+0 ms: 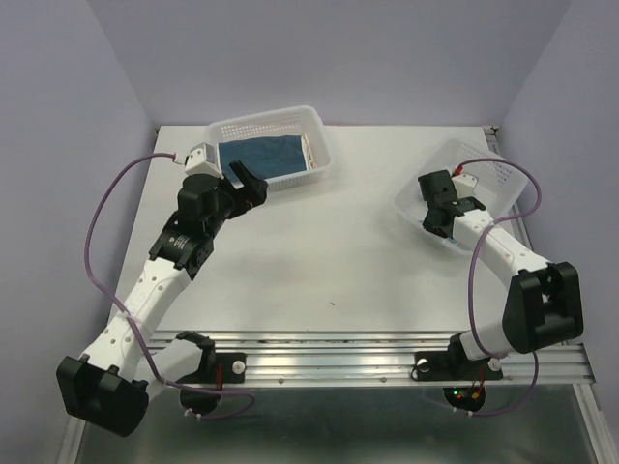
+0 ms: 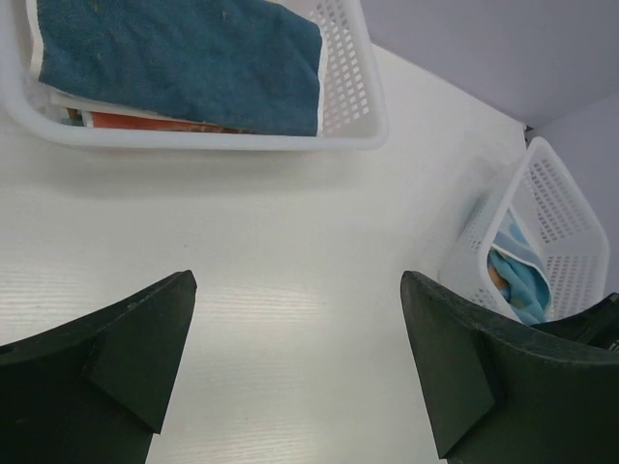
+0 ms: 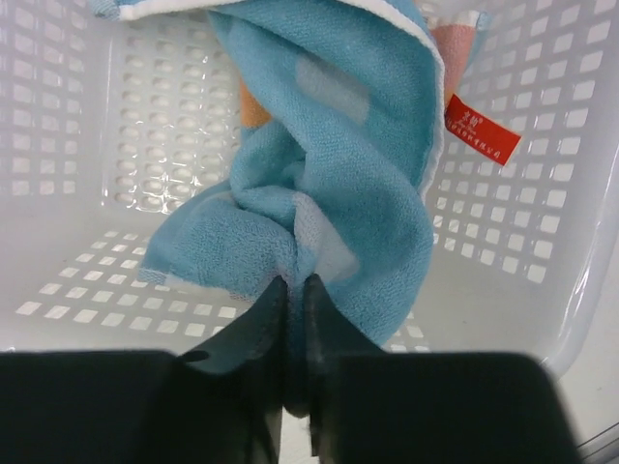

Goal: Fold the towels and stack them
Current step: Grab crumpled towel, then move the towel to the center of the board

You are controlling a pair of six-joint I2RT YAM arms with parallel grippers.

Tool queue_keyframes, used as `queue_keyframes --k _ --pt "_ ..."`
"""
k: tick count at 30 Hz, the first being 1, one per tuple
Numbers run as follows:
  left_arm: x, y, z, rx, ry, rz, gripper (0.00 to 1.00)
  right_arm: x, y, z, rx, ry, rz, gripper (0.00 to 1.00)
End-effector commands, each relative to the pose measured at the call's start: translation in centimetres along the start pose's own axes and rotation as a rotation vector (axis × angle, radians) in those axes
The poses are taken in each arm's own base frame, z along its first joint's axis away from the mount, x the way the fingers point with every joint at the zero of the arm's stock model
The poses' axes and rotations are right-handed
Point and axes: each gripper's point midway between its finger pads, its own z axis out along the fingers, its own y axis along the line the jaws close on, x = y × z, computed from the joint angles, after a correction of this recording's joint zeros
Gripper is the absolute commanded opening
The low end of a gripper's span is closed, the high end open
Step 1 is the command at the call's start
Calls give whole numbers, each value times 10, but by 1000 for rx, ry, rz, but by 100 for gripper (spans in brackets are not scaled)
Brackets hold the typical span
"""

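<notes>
I will next move my right gripper up out of the basket. Then I will move it over the bare tabletop between the baskets and release the bunched towel from well above the table, because there is room there.
A light blue towel (image 3: 329, 164) with pale and orange spots and a red tag (image 3: 482, 129) is bunched up inside the right white basket (image 3: 542, 193). My right gripper (image 3: 295, 282) is shut on a pinched fold of its lower edge. In the top view this gripper (image 1: 437, 217) reaches into that basket (image 1: 503, 174). A folded navy towel (image 1: 261, 157) tops a stack in the left basket (image 1: 280, 121), with a red-orange towel (image 2: 145, 122) showing beneath it. My left gripper (image 2: 298, 278) is open and holds nothing, over bare table just in front of the left basket (image 2: 353, 97).
The two perforated baskets stand at the back left and at the right edge of the white table (image 1: 329, 251). The right basket (image 2: 561, 222) shows at the far right of the left wrist view. Purple walls enclose the table on three sides.
</notes>
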Motion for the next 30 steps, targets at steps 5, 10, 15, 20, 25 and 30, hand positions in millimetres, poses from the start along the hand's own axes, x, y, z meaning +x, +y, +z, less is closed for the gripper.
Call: queue_keyframes --k 5,10,15,20,25,30 --pt "-16 -8 -6 15 -58 -10 99 -59 -4 -29 -15 -164 121 1" --pt "9 0 -4 23 6 -29 99 -126 37 -115 -407 -291 21 1" --pt "32 16 -5 -9 45 -58 99 -156 87 -235 -952 -363 -50 1" --pt "43 24 -14 -25 64 -86 99 -153 135 -332 -1331 -342 -195 1" --pt "43 38 -31 -83 34 -140 99 -123 193 -447 -1556 -370 -384 1" --pt "42 60 -56 -192 -4 -221 99 -135 232 -499 -1700 -408 -389 1"
